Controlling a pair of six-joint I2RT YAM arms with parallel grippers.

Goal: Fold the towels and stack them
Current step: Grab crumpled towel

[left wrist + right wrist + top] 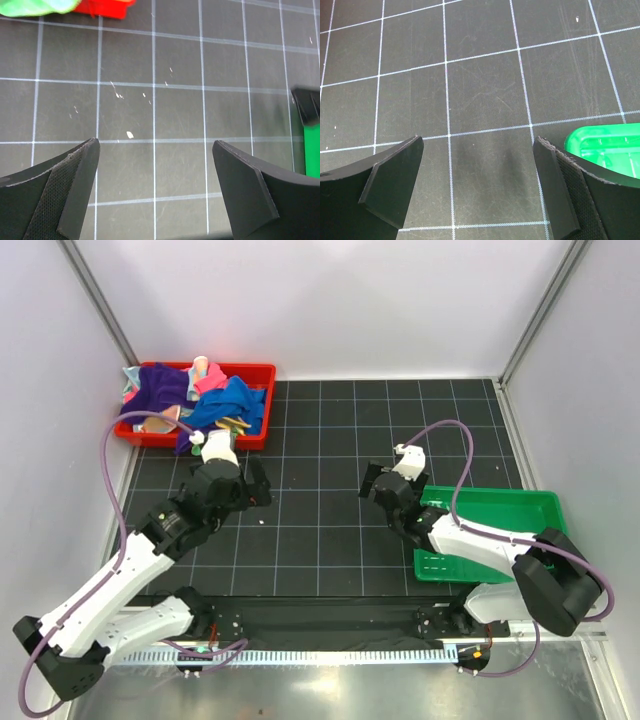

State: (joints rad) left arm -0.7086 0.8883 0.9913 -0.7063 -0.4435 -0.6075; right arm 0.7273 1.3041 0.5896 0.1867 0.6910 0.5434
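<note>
The royal blue towel lies uncovered on top of the heap, so my left gripper will next move outward from the bare mat over the red tray, then go down onto the towel.
The towels point(195, 398) lie crumpled in a heap in the red tray point(262, 372) at the back left; purple point(160, 388), royal blue point(232, 405) and pink point(212, 376) ones show on top. An edge of pale green cloth point(35, 6) and a corner of the red tray point(107, 9) show at the top of the left wrist view. My left gripper point(262, 485) point(155, 145) hovers open over the bare mat, in front of the red tray. My right gripper point(368, 485) point(479, 141) is open too, facing it across the middle, holding nothing.
A green tray point(535, 502) point(600, 145) sits at the right, under my right arm, with nothing visible in it. Its edge point(312, 150) shows at the right of the left wrist view. A black gridded mat point(320, 430) covers the table; grey walls close in the sides and back.
</note>
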